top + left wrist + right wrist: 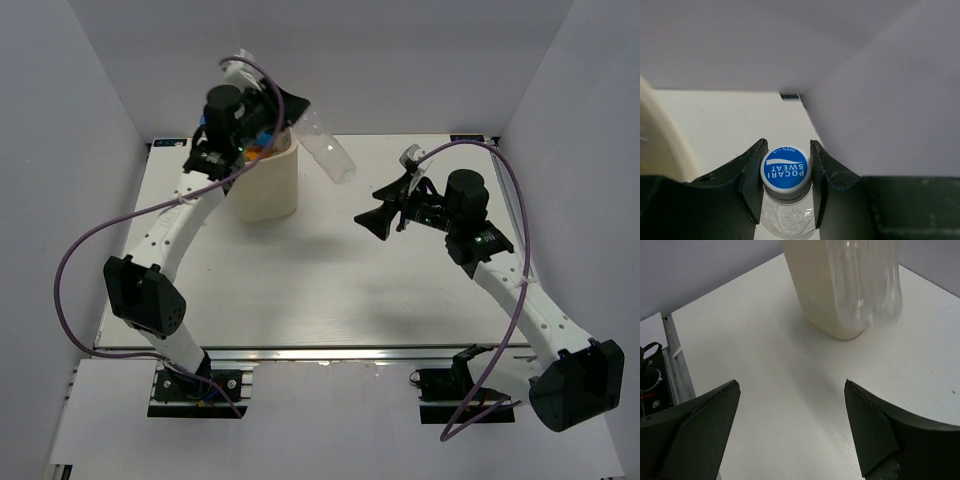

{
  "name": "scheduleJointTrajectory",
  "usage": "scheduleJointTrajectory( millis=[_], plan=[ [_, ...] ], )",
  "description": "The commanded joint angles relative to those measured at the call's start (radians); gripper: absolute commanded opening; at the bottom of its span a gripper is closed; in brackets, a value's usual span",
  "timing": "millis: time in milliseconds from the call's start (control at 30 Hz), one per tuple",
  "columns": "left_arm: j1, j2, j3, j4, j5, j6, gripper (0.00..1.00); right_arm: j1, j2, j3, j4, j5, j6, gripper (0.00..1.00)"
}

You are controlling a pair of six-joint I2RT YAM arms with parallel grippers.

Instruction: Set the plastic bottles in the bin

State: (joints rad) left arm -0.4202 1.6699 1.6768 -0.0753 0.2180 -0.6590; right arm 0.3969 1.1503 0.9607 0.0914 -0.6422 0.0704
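My left gripper should next carry the bottle to the left in the top view over the bin's opening [266,147] [649,145] and then let go of it, because the bottle hangs outside the bin's rim.
A clear plastic bottle [328,150] with a blue cap [786,169] hangs tilted in the air just right of the bin's rim. My left gripper [300,115] is shut on its neck, with the jaws pressed against both sides of the cap. The cream bin [266,185] stands at the back left of the table, under my left wrist. Orange and blue bottle parts [258,150] show inside it. In the right wrist view the held bottle [865,280] hangs in front of the bin [815,285]. My right gripper [372,226] is open and empty, over the table to the right of the bin.
White enclosure walls close in the table at the back and on both sides. The back wall [880,100] stands close behind my left gripper. Purple cables [110,225] loop off both arms. A metal rail [300,352] runs along the near table edge.
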Motion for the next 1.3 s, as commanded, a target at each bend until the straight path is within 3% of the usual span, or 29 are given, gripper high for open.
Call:
scheduleJointTrajectory(
  millis=[0,167,333,533,800,933,967,1033,1067,1200,1267],
  plan=[
    [0.128,-0.024,0.072,0.018,-0.058,-0.048,0.00,0.002,-0.060,-0.007,-0.036,0.061,-0.037,0.89],
    [0.228,-0.071,0.018,0.107,-0.397,-0.063,0.00,0.003,-0.092,-0.014,-0.091,0.137,-0.064,0.89],
    [0.313,-0.087,-0.074,0.206,-0.517,-0.117,0.00,0.003,-0.095,-0.040,-0.139,0.196,-0.064,0.89],
    [0.342,-0.049,-0.100,0.192,-0.464,-0.143,0.00,0.003,-0.067,-0.034,-0.156,0.225,-0.100,0.89],
    [0.342,-0.140,-0.378,0.290,-0.382,-0.197,0.00,0.003,-0.029,-0.025,-0.170,0.227,-0.104,0.89],
    [0.333,-0.165,-0.396,0.258,-0.430,-0.150,0.00,0.003,-0.020,-0.020,-0.171,0.225,-0.103,0.89],
    [0.333,-0.164,-0.397,0.253,-0.434,-0.143,0.03,0.003,-0.020,-0.020,-0.171,0.223,-0.103,0.89],
    [0.331,-0.160,-0.396,0.233,-0.427,-0.119,0.21,0.002,-0.017,-0.022,-0.171,0.228,-0.101,0.89],
    [0.331,-0.160,-0.396,0.230,-0.418,-0.113,0.49,0.003,-0.014,-0.022,-0.170,0.228,-0.101,0.89],
    [0.330,-0.159,-0.376,0.223,-0.388,-0.080,0.95,0.003,-0.008,-0.019,-0.170,0.227,-0.100,0.89],
    [0.330,-0.154,-0.335,0.195,-0.370,-0.070,0.98,0.003,-0.003,-0.019,-0.168,0.228,-0.100,0.89]
  ],
)
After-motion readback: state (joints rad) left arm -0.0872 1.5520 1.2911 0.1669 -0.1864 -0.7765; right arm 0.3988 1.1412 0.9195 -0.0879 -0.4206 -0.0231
